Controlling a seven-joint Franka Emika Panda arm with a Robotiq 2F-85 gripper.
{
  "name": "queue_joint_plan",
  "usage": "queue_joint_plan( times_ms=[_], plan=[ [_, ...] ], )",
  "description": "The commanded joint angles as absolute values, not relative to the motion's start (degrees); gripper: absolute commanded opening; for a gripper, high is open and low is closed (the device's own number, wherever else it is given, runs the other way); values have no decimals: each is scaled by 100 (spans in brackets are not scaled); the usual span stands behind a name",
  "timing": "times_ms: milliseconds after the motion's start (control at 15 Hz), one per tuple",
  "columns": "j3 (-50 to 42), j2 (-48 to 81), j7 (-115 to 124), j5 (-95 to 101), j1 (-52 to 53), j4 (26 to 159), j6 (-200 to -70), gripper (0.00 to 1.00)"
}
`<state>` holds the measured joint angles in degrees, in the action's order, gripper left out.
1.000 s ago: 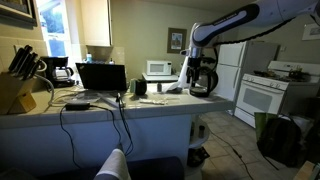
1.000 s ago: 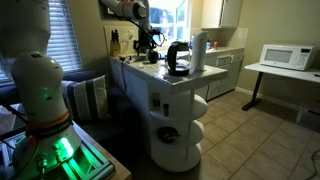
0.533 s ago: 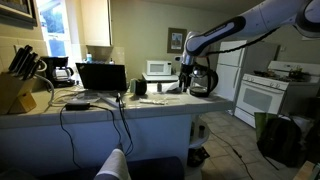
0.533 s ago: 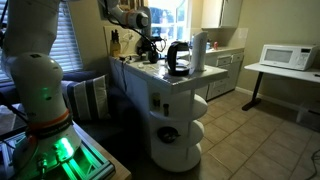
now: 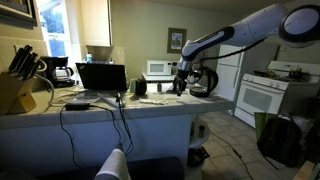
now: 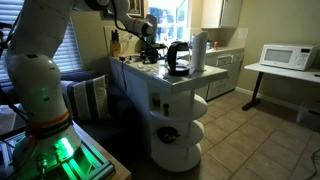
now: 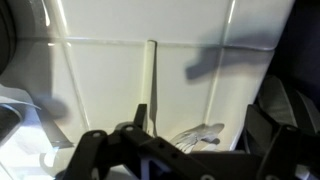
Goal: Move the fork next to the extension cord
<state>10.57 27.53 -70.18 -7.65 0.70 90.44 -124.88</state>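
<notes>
My gripper should move next, open, down and to the left in the wrist view onto the fork's lower end, because that end is nearer one finger.
A clear plastic fork lies on the white tiled counter, its tines showing between my fingers in the wrist view. My gripper is open and empty, low over the fork. In both exterior views the gripper hangs just above the counter beside the kettle. The fork is too small to make out there. The extension cord's flat black block lies near the counter's front edge by the laptop, well away from the gripper. Its thin black cable hangs in loops down the counter front.
A black laptop stands open behind the cord block. A knife block is at the counter's end. A microwave, a white stove and a fridge stand behind. The kettle and a white roll stand near the gripper.
The arm has reached forward and lowered the gripper toward the counter beside the kettle.
</notes>
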Motion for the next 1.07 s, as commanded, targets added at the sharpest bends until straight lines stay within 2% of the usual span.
queue_joint_plan(
  times_ms=[0, 867, 933, 1000],
  plan=[
    [1240, 3227, -7472, -1082, -92, 8607, -12600, 100],
    [1440, 4323, -7585, -1426, -225, 7426, -12518, 100],
    [1450, 4389, -7593, -1409, -224, 7372, -12521, 81],
    [1461, 4450, -7598, -1396, -224, 7314, -12517, 74]
  ],
)
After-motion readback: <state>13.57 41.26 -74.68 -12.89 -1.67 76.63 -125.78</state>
